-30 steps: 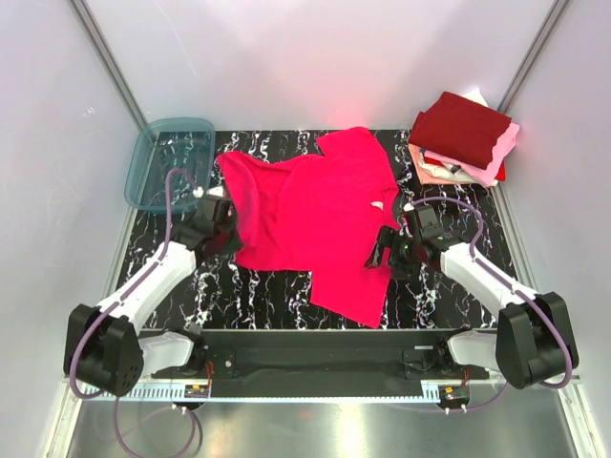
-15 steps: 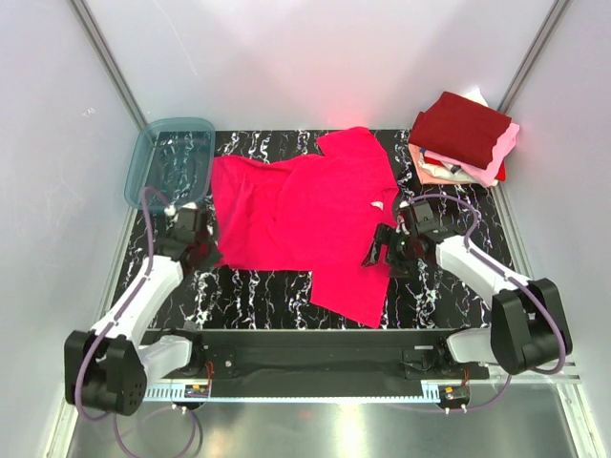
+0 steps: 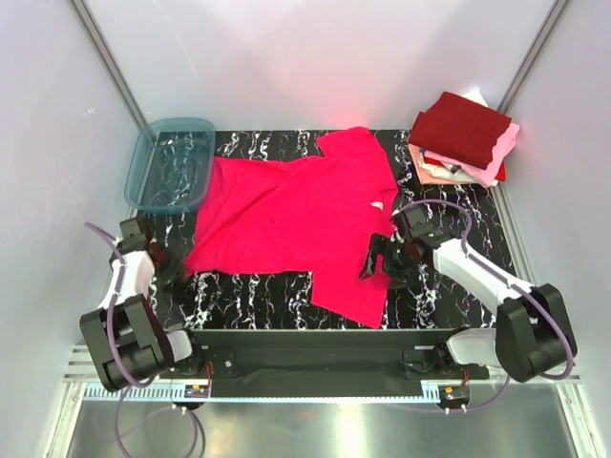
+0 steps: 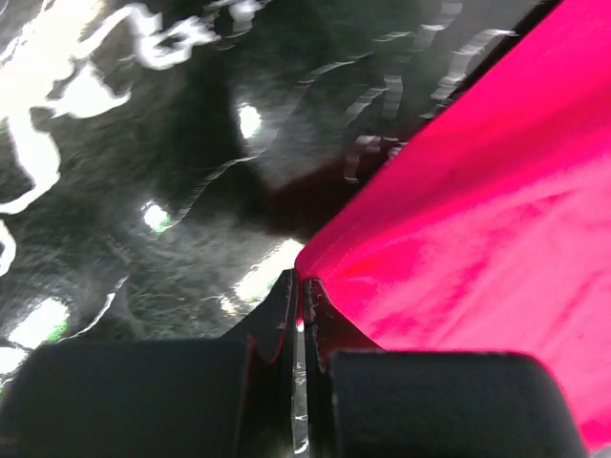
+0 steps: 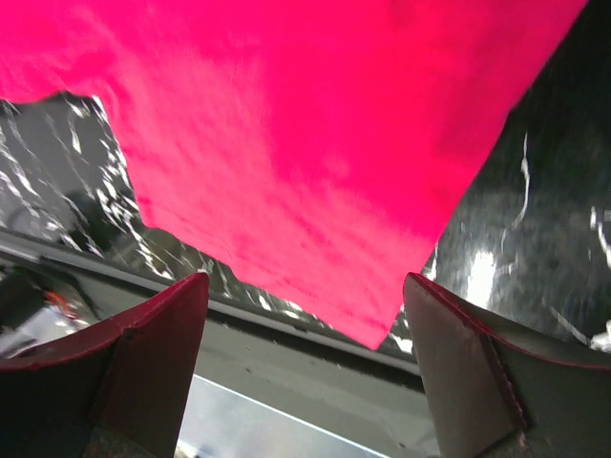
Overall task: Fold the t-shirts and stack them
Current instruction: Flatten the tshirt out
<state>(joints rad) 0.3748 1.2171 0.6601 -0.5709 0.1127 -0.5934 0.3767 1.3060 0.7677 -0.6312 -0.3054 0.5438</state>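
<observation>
The shirt's near sleeve sticks out toward the rail, so next I will bring my right gripper back and down onto its side edge (image 3: 381,315) (image 5: 387,320) beside the corner and close.
A bright pinkish-red t-shirt (image 3: 305,215) lies spread on the black marbled table. My left gripper (image 3: 168,260) is at the table's left edge. In the left wrist view it (image 4: 301,291) is shut on the shirt's near-left corner (image 4: 477,219), low over the table. My right gripper (image 3: 374,260) is open over the shirt's right side. In the right wrist view its jaws (image 5: 305,281) stand wide apart and empty above the shirt (image 5: 286,143). A stack of folded t-shirts (image 3: 463,134) sits at the back right, dark maroon on top, with pale pink, salmon and white beneath.
A translucent blue-grey tub (image 3: 172,162) stands at the back left, touching the shirt's far-left edge. Grey walls close in both sides and the back. The black rail with the arm bases (image 3: 305,348) runs along the near edge.
My left gripper has pulled the shirt's left side out to the left and nearer, flattening it. My right gripper has shifted slightly left over the shirt and stays open.
</observation>
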